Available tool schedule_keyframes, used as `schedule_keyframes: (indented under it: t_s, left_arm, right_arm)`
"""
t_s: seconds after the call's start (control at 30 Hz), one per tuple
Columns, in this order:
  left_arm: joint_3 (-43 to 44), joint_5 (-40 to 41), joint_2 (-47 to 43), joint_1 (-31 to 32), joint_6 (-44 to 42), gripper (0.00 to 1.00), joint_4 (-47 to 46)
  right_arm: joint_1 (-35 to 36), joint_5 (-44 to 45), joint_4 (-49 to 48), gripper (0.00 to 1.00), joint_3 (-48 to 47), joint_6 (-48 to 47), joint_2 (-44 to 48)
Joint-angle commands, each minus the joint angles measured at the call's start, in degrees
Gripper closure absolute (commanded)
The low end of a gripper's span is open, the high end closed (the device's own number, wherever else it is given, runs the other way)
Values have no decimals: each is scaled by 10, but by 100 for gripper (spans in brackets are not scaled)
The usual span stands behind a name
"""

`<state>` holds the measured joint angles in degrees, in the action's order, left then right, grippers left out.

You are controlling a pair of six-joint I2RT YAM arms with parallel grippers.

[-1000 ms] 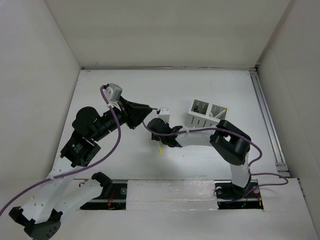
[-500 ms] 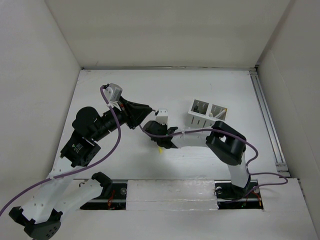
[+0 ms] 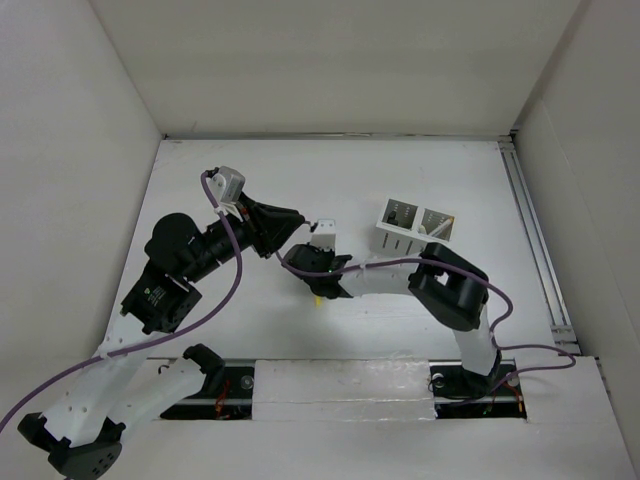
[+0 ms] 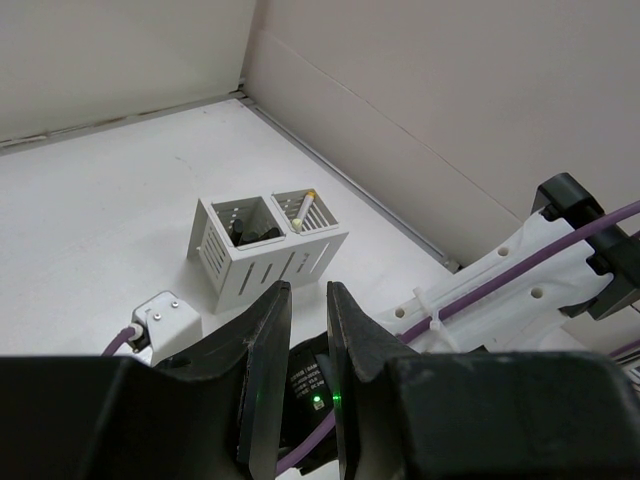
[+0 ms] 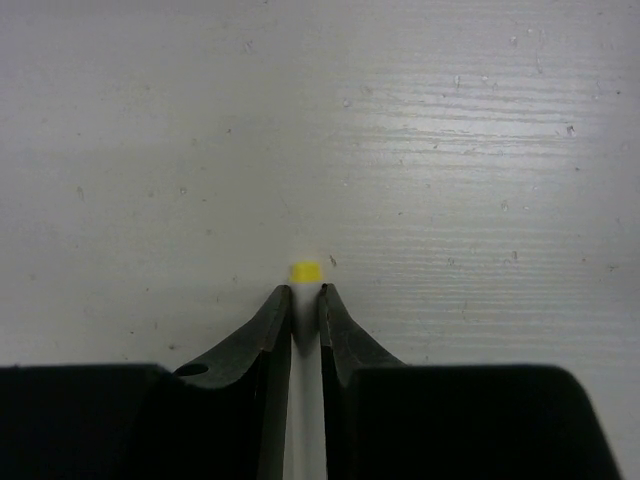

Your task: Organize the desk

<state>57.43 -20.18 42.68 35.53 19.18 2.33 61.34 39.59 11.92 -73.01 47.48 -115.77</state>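
Observation:
I need to lift my right gripper over the holder's pen section (image 3: 436, 223), outward and to its right in the top view, and release the white pen.
The desk (image 3: 250, 180) is a white tabletop with white walls. My right gripper (image 5: 305, 295) is shut on a white pen with a yellow tip (image 5: 305, 271), held just above the desk surface at the middle (image 3: 319, 297). A white slotted two-compartment holder (image 3: 412, 230) stands to its right; in the left wrist view (image 4: 262, 252) it holds a dark item and another yellow-tipped pen (image 4: 305, 208). My left gripper (image 4: 309, 300) hangs over the right wrist with its jaws almost together and nothing between them.
A thin metal rail (image 3: 535, 245) runs along the desk's right edge. The right arm's purple cable (image 4: 520, 280) and white link pass under the left gripper. White walls close the back and both sides.
My right gripper has shifted a little to the left and toward the near edge, and has just closed on the pen. The left arm has not moved.

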Motion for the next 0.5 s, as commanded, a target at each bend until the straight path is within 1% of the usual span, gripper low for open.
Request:
schedule_keyframes:
  t_s: [0.0,0.23,0.37,0.47]
  left_arm:
    - [-4,-9,0,0,3,82,-36]
    - [-4,-8,0,0,3,82,-36]
    - [-3,-8,-3,0,3,82,-36]
    - [-4,-8,-4,0,4,82,-36]
  right_arm:
    - [4,-7,48,100,29,6,-2]
    - [-1,19,-1,100,89,31,98]
    - [-1,36,-41,100,133,45,177]
    - [-6,44,-65,100,164,53,209]
